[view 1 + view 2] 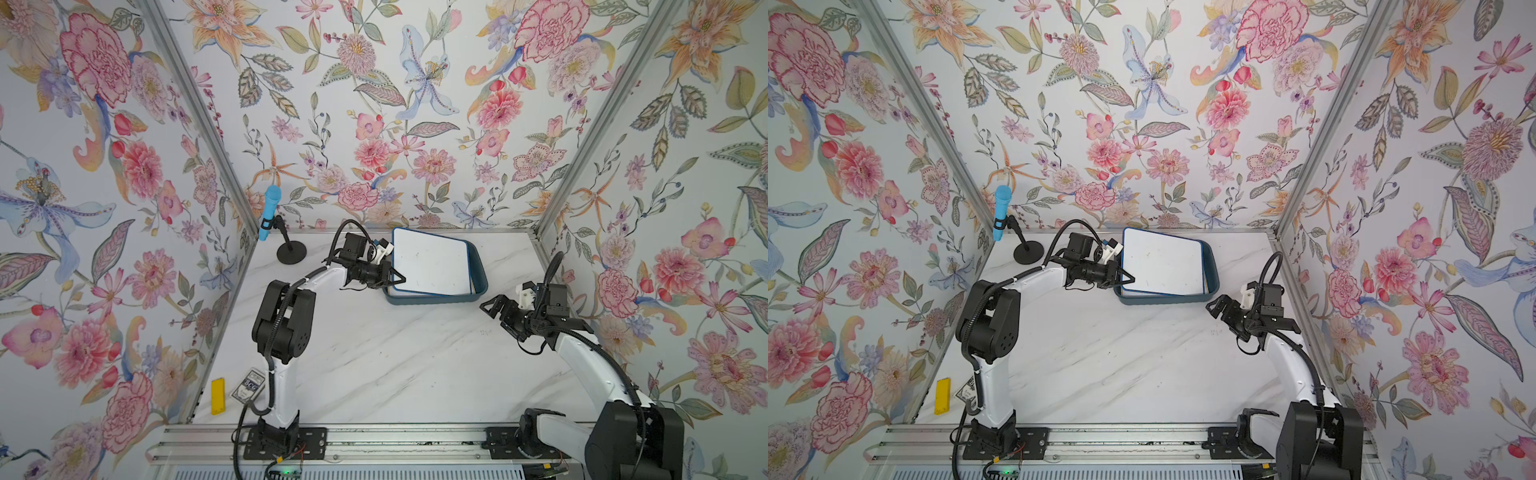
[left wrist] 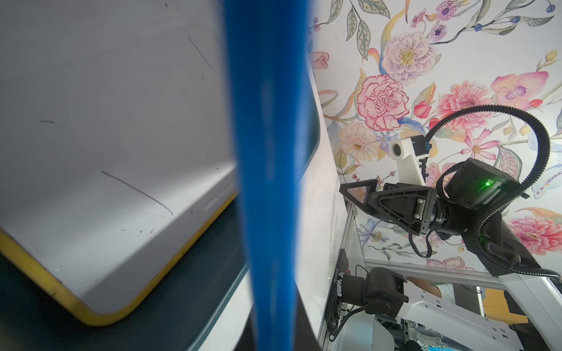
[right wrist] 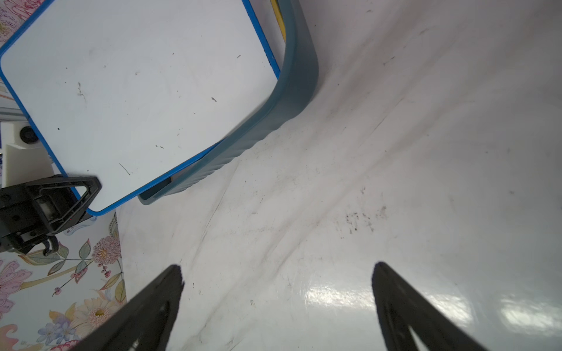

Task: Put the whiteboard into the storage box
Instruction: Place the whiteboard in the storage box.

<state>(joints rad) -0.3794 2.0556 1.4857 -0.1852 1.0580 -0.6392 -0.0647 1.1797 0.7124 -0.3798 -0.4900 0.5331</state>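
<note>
The left gripper eases farther over the box next, down toward the yellow-framed whiteboard below it, and releases the blue-framed whiteboard's edge, because that whiteboard hangs tilted.
A blue-framed whiteboard hangs tilted over the teal storage box at the back of the table. My left gripper is shut on its near left corner. In the left wrist view the board's blue frame runs straight out from the left gripper. Beneath it, a yellow-framed whiteboard lies flat in the box. My right gripper stands open and empty over bare table, right of the box.
A blue microphone on a black stand is at the back left corner. A yellow block and a card pack lie at the front left. Floral walls close in three sides.
</note>
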